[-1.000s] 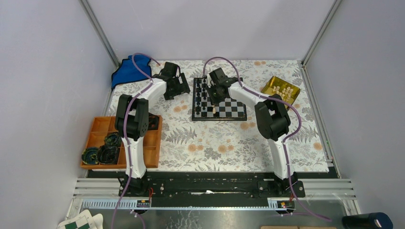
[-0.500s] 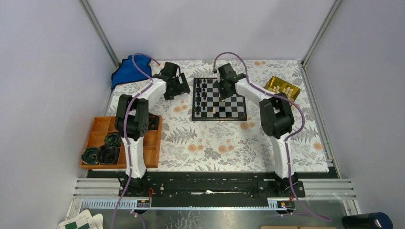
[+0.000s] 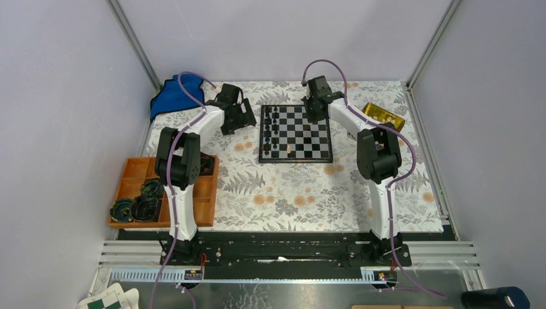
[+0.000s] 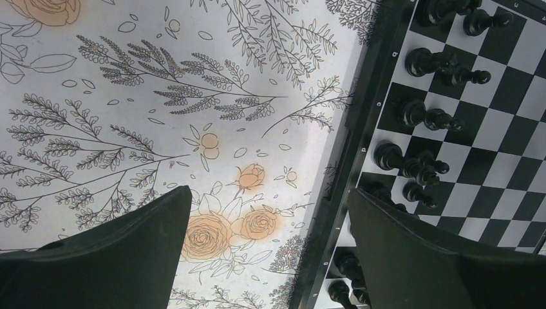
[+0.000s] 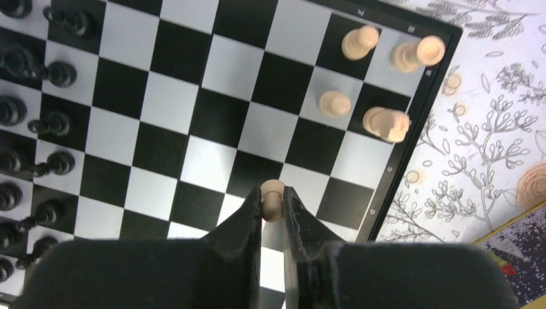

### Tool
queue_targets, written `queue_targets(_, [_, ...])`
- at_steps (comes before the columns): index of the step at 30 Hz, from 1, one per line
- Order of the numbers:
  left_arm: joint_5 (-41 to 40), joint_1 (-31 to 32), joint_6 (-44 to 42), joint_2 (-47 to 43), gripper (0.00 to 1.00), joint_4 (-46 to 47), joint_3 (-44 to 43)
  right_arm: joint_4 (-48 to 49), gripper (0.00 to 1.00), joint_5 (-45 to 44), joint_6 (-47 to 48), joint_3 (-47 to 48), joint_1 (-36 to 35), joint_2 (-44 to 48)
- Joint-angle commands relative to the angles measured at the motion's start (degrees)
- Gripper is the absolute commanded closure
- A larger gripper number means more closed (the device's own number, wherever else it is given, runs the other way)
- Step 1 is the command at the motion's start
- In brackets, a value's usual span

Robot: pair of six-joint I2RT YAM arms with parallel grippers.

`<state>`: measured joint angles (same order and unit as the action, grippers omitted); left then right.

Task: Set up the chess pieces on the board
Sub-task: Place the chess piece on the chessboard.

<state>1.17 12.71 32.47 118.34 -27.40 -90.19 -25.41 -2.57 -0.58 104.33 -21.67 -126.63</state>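
The next empty dark square in the pawn row lies below my right gripper, toward the standing pale pieces. I will move my right gripper down that way and release the pawn there.
The black-and-white board (image 3: 309,138) lies at the back middle of the flowered tablecloth. Black pieces (image 3: 272,132) fill its two left columns and also show in the left wrist view (image 4: 425,116). Several pale pieces (image 5: 335,103) stand near the board's right edge, and one pale piece (image 3: 290,150) stands near its front edge. My right gripper (image 3: 315,106) hovers over the board's back right part. In the right wrist view it (image 5: 273,201) is shut on a pale pawn (image 5: 273,193) above the squares. My left gripper (image 4: 267,193) is open and empty over the cloth beside the board's left border (image 4: 360,129).
A gold tin (image 3: 383,117) sits right of the board, partly behind the right arm. A blue cloth (image 3: 172,96) lies at the back left. An orange tray (image 3: 135,170) with black items sits at the left. A green-and-white checkered folded thing (image 3: 106,299) lies off the table's front.
My right gripper has moved from the board's left-middle towards its back right corner. The left arm has not moved.
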Motion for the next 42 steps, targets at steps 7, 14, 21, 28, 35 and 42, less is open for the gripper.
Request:
queue_targets(7, [-0.1,0.1,-0.3,0.5,0.01,1.5,-0.2,0.3,0.99,-1.9,-0.8,7.6,1.6,-4.3])
queue_targets(14, [-0.3,0.1,-0.3,0.6,0.01,1.5,0.0,-0.2,0.99,-2.4,-0.9,9.2,2.3,-5.6])
queue_targets(21, [-0.3,0.1,-0.2,0.7,0.01,1.5,0.0,-0.6,0.98,-2.3,-0.9,9.4,2.7,-6.3])
queue_targets(28, [-0.2,0.1,-0.1,0.8,0.01,1.5,0.0,-0.8,0.97,-1.7,-1.1,9.5,2.8,-6.9])
queue_targets(35, [-0.1,0.1,-0.1,0.9,0.01,1.5,0.1,-1.1,0.91,-1.7,-1.1,9.4,2.9,-7.1])
queue_targets(42, [0.0,0.1,0.0,0.9,0.01,1.5,0.1,-0.9,0.7,-1.7,-1.0,9.4,2.9,-7.0])
